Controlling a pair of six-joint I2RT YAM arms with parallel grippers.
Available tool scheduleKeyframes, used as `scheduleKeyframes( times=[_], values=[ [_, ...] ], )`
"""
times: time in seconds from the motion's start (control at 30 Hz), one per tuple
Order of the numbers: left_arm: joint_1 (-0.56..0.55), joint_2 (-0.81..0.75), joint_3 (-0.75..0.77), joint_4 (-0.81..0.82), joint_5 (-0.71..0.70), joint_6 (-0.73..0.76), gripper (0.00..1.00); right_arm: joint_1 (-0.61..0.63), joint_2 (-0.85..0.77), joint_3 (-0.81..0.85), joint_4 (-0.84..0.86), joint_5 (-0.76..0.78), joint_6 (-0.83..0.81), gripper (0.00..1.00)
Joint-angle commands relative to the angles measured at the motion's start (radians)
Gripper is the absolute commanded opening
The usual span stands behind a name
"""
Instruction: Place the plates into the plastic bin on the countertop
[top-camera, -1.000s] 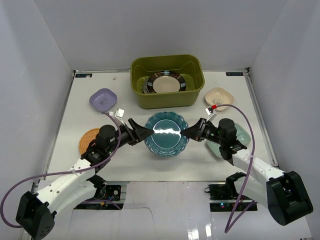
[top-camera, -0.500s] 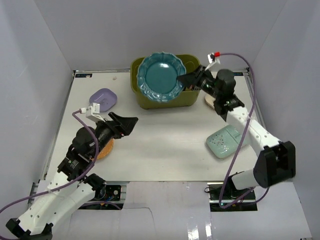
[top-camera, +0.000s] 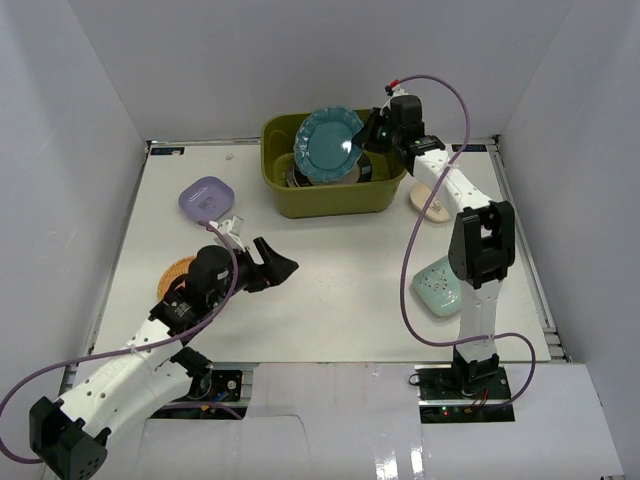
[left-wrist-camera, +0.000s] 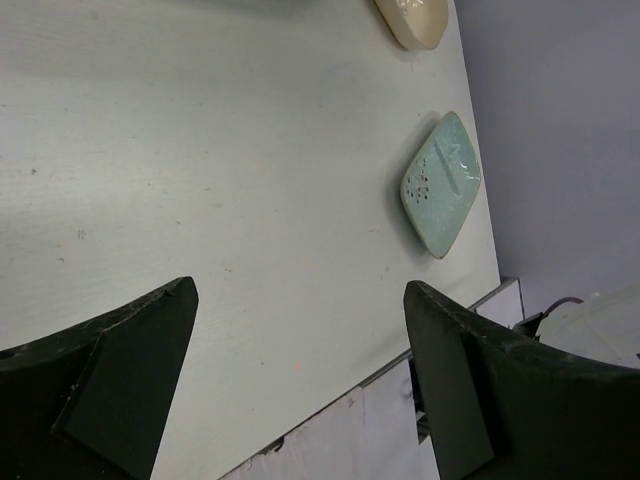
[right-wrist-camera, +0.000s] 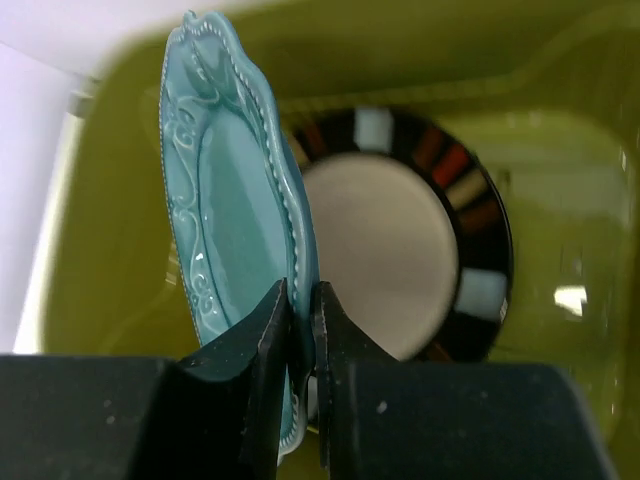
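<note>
My right gripper lowers the teal scalloped plate toward the black-rimmed cream plate (right-wrist-camera: 400, 250) next and releases the teal plate's rim, as the cream plate lies below on the bin's bottom.
My right gripper (top-camera: 366, 140) (right-wrist-camera: 302, 290) is shut on the rim of the teal scalloped plate (top-camera: 328, 145) (right-wrist-camera: 235, 210). It holds the plate on edge over the olive-green plastic bin (top-camera: 335, 197). A black-rimmed cream plate (right-wrist-camera: 400, 250) lies flat on the bin's floor behind it. My left gripper (top-camera: 283, 262) (left-wrist-camera: 300, 290) hangs open over the white countertop (top-camera: 330, 290) with nothing between its fingers. Four more plates lie on the countertop: a lavender one (top-camera: 206, 198), an orange one (top-camera: 175, 275) partly under my left arm, a cream one (top-camera: 432, 200) (left-wrist-camera: 413, 18) and a mint one (top-camera: 440, 285) (left-wrist-camera: 441, 183).
White walls close in the countertop on the left, back and right. A metal edge runs along its sides and front (left-wrist-camera: 440, 335). My right arm stretches up the right side, passing over the cream and mint plates.
My right gripper has carried the teal plate from the middle of the countertop up to the bin and tipped it on edge. My left gripper has let go, opened and drawn back left.
</note>
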Motion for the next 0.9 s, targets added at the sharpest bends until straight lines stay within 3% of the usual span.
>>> scheduleKeyframes(
  times=[0.0, 0.33, 0.37, 0.47, 0.73, 0.83, 0.87],
  values=[
    [-0.006, 0.027, -0.032, 0.090, 0.068, -0.009, 0.95, 0.000, -0.017, 0.099, 0.063, -0.040, 0.018, 0.08],
    [-0.046, 0.197, -0.054, 0.218, 0.102, -0.040, 0.93, 0.002, 0.014, 0.011, 0.039, -0.006, -0.007, 0.11],
    [-0.057, 0.215, -0.051, 0.238, 0.095, -0.044, 0.93, 0.001, 0.014, 0.007, 0.021, 0.007, -0.011, 0.15],
    [-0.125, 0.298, -0.026, 0.255, 0.064, -0.054, 0.92, 0.000, 0.016, -0.009, -0.013, 0.035, -0.034, 0.43],
    [-0.216, 0.482, 0.035, 0.351, 0.007, -0.072, 0.91, 0.004, -0.010, -0.048, -0.030, 0.049, -0.070, 0.59],
    [-0.244, 0.554, 0.064, 0.373, 0.004, -0.077, 0.91, 0.004, -0.032, -0.059, -0.030, 0.053, -0.082, 0.73],
    [-0.251, 0.577, 0.076, 0.373, 0.002, -0.074, 0.91, 0.007, -0.039, -0.058, -0.036, 0.064, -0.087, 0.82]
  ],
)
